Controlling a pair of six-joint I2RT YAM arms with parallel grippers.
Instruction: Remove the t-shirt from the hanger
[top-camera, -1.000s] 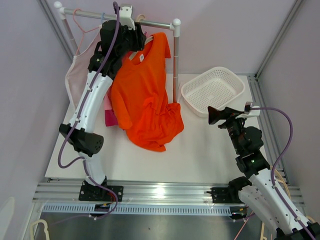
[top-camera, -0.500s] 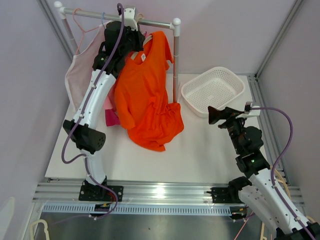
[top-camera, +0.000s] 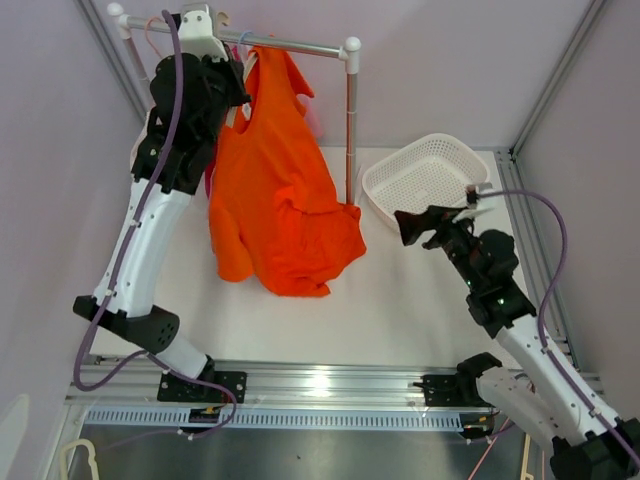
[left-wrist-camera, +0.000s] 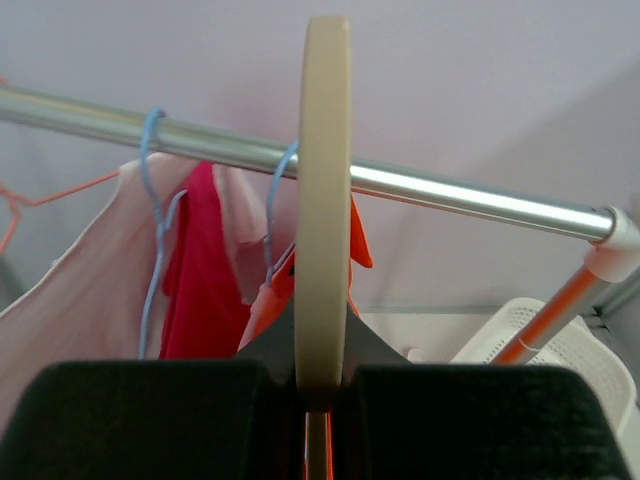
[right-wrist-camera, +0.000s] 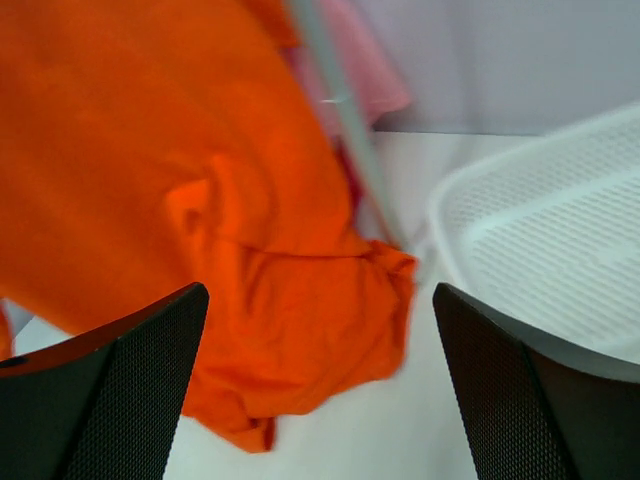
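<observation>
My left gripper is holding the hanger, so my right gripper needs to swing left in the top view, past the bunched cloth, onto the shirt's near end (top-camera: 235, 262).
The orange t-shirt (top-camera: 275, 200) hangs below the rail (top-camera: 290, 42), and its lower part is bunched on the white table. My left gripper (top-camera: 232, 72) is up at the shirt's neck. In the left wrist view it (left-wrist-camera: 325, 385) is shut on the cream hanger (left-wrist-camera: 327, 200), whose hook stands upright in front of the rail (left-wrist-camera: 450, 195); orange cloth (left-wrist-camera: 357, 228) shows behind it. My right gripper (top-camera: 405, 228) hovers open to the right of the shirt's hem. Between its fingertips (right-wrist-camera: 320, 380) nothing is held, and the t-shirt (right-wrist-camera: 150, 150) lies ahead of it.
A white mesh basket (top-camera: 385, 185) sits at the back right, close to the right gripper. The rack's silver upright post (top-camera: 350, 130) stands between shirt and basket. A pale pink garment (left-wrist-camera: 80, 290) and a red one (left-wrist-camera: 200, 270) hang from blue hooks (left-wrist-camera: 150, 150) on the rail's left part.
My left gripper closed on the hanger and rose leftward along the rail, lifting the t-shirt's top. My right gripper moved left toward the shirt, still open.
</observation>
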